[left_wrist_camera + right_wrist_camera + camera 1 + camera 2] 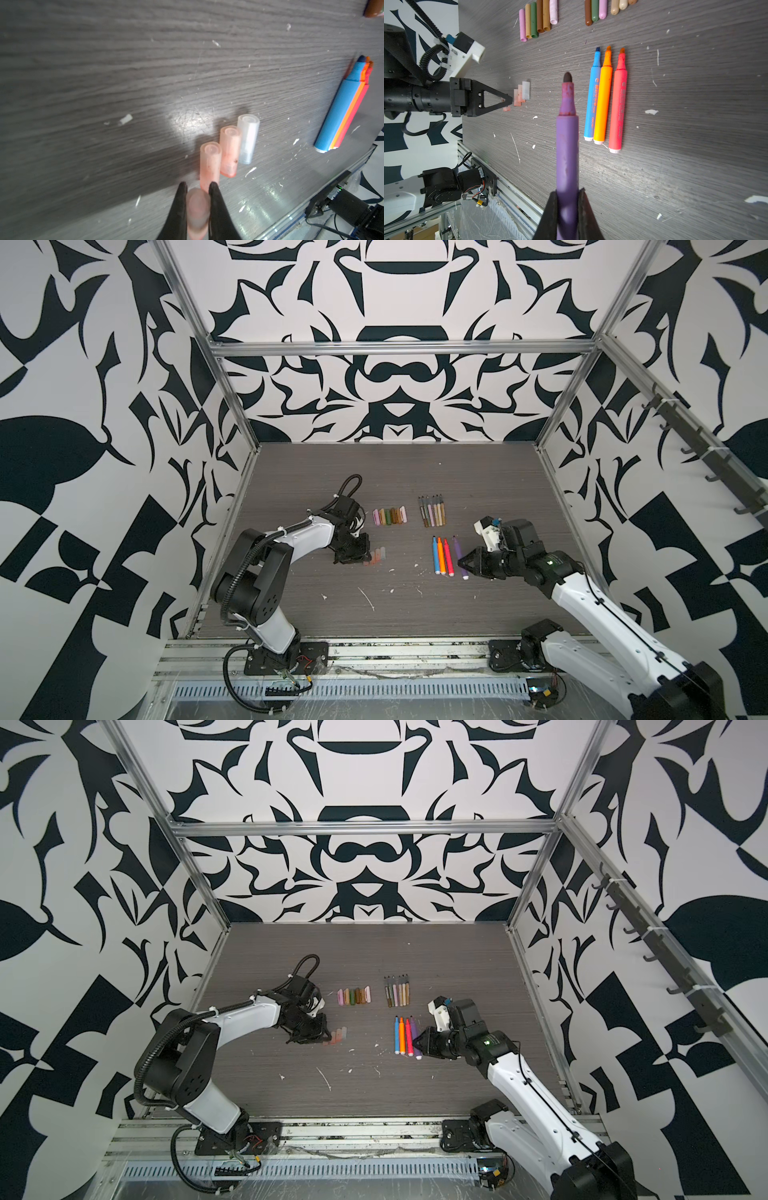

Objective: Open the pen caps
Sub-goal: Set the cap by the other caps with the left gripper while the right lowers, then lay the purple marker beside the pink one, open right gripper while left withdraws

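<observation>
The purple pen goes down in my right gripper onto the bare tabletop (456,563) (638,110) beside the pink pen next for release, since the other uncapped pens lie in a row there.
My left gripper (196,187) is shut on a translucent pinkish pen cap (197,209), low over the table. Three more translucent caps (229,149) lie side by side just past its fingertips. In both top views that gripper (365,561) (325,1038) sits at the left end of this small row (378,554). My right gripper (568,192) is shut on the purple pen (568,135), whose dark tip is bare. Blue, orange and pink pens (604,99) lie uncapped beside it. Opaque muted caps (390,516) and thin pens (432,512) lie in rows farther back.
White flecks and scratches (368,599) dot the dark wood-grain table. An aluminium rail (374,649) runs along the front edge between the two arm bases. Frame posts and patterned walls close in the sides and back.
</observation>
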Motion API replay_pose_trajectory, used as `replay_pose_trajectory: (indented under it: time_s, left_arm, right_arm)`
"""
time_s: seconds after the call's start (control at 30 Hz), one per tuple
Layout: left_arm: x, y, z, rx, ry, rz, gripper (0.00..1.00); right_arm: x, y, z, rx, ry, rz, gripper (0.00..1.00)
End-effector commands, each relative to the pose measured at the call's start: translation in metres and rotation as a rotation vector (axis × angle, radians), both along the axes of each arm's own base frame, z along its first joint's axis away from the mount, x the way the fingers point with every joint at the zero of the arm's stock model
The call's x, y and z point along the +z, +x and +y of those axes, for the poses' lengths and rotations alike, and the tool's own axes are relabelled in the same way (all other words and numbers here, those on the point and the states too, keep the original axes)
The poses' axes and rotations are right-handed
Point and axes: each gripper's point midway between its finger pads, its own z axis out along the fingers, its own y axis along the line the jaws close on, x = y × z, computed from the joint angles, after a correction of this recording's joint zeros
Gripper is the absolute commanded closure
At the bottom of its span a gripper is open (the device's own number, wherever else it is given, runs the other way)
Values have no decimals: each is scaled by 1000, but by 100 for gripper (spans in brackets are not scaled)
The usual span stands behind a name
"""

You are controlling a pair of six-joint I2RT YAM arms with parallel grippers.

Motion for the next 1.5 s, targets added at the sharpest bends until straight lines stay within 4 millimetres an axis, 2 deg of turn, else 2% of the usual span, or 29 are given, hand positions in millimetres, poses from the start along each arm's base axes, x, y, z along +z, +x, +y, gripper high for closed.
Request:
replay_pose_trajectory:
  time_s: [0.0,0.37,0.63,1.0,1.27,1.37,1.47]
  left_arm:
    - [-2,-9,3,-11,14,33,81]
    - [-1,-8,2,-8,12,32,70]
    - [7,-6,2,6,4,8,69]
    - [72,14,18,116,-42,-301,66]
    - [119,18,26,176,-125,-502,65]
    - [139,18,41,246,-132,-624,59]
    - [154,16,57,305,-129,-720,48]
  right_arm:
    - [14,5,1,9,8,-47,100]
    - [7,10,0,21,-27,-33,100]
    - [-23,31,-15,21,-116,-3,100]
    - [-61,60,-26,-6,-125,34,100]
    - [-86,63,-28,-19,-118,84,100]
    - [-91,62,-29,-19,-118,93,99]
    - [-93,63,-30,-21,-116,98,98]
